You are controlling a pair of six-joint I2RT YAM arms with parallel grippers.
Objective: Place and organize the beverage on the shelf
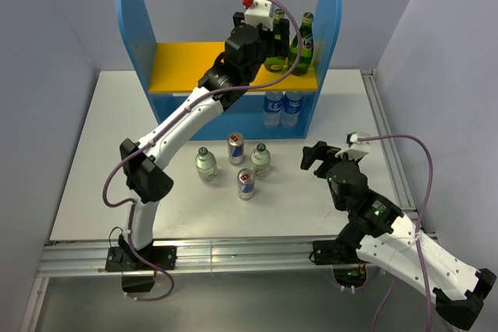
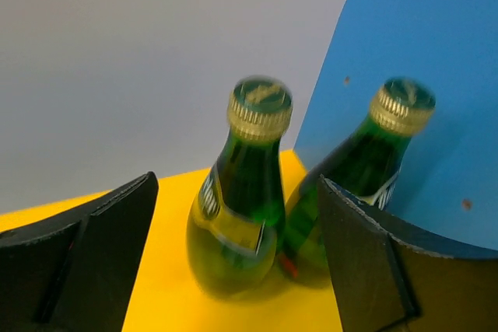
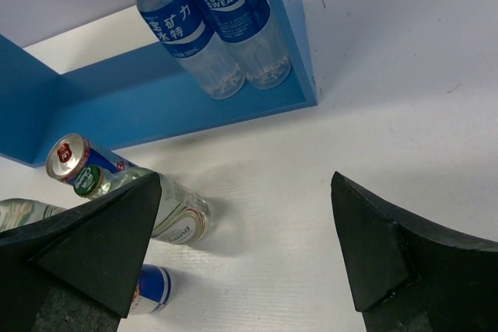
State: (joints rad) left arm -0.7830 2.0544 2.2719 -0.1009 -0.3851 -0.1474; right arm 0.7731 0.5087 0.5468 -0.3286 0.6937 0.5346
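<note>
Both green bottles are on the shelf; my left gripper must go back and down onto the cap of the clear bottle (image 1: pixel 203 151) farther from my right gripper.
Two dark green bottles (image 1: pixel 278 40) (image 1: pixel 302 44) stand upright at the right end of the blue shelf's (image 1: pixel 138 29) yellow upper board (image 1: pixel 183 64). My left gripper (image 1: pixel 271 30) is open there. In the left wrist view one green bottle (image 2: pixel 241 207) stands between its fingers (image 2: pixel 85 254) with gaps on both sides, and the other (image 2: pixel 366 161) stands against the blue side panel. Two clear bottles (image 1: pixel 205 164) (image 1: pixel 261 159) and two cans (image 1: pixel 236 148) (image 1: pixel 246 183) stand on the table. My right gripper (image 1: pixel 315 155) is open and empty, to their right.
Two blue-labelled water bottles (image 1: pixel 273 108) (image 1: pixel 292 106) stand on the shelf's lower level at the right, also in the right wrist view (image 3: pixel 233 21). The left half of the yellow board is bare. White walls close in behind and beside the table.
</note>
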